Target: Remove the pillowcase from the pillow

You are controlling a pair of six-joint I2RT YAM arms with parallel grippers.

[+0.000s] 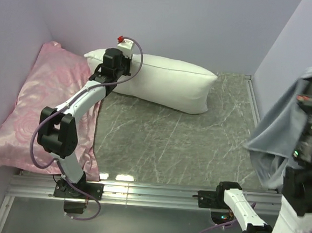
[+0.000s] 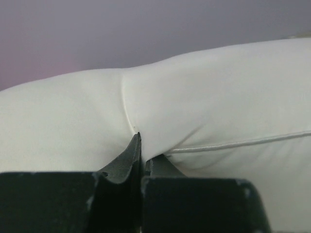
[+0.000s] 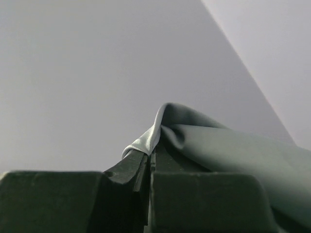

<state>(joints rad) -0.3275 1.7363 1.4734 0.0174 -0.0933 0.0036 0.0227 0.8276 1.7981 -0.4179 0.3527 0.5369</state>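
Observation:
My left gripper should next move down and back to put the white pillow (image 1: 164, 82) flat on the marbled table, because the grey pillowcase (image 1: 282, 124) already hangs clear of it.
The white pillow (image 1: 164, 82) lies bare at the back of the table. My left gripper (image 1: 107, 68) is shut on its left end; in the left wrist view the closed fingers pinch a fold of the pillow (image 2: 204, 111) beside its piped seam. The grey pillowcase (image 1: 282, 124) hangs at the far right, draped over my raised right gripper (image 1: 310, 115). In the right wrist view that gripper (image 3: 150, 154) is shut on a fold of the pillowcase (image 3: 228, 145), held up against the wall.
A shiny pink rose-patterned pillow (image 1: 43, 102) lies along the left wall. The marbled grey table surface (image 1: 170, 144) has a metal rail (image 1: 155, 191) at its near edge. Walls close in the left, back and right.

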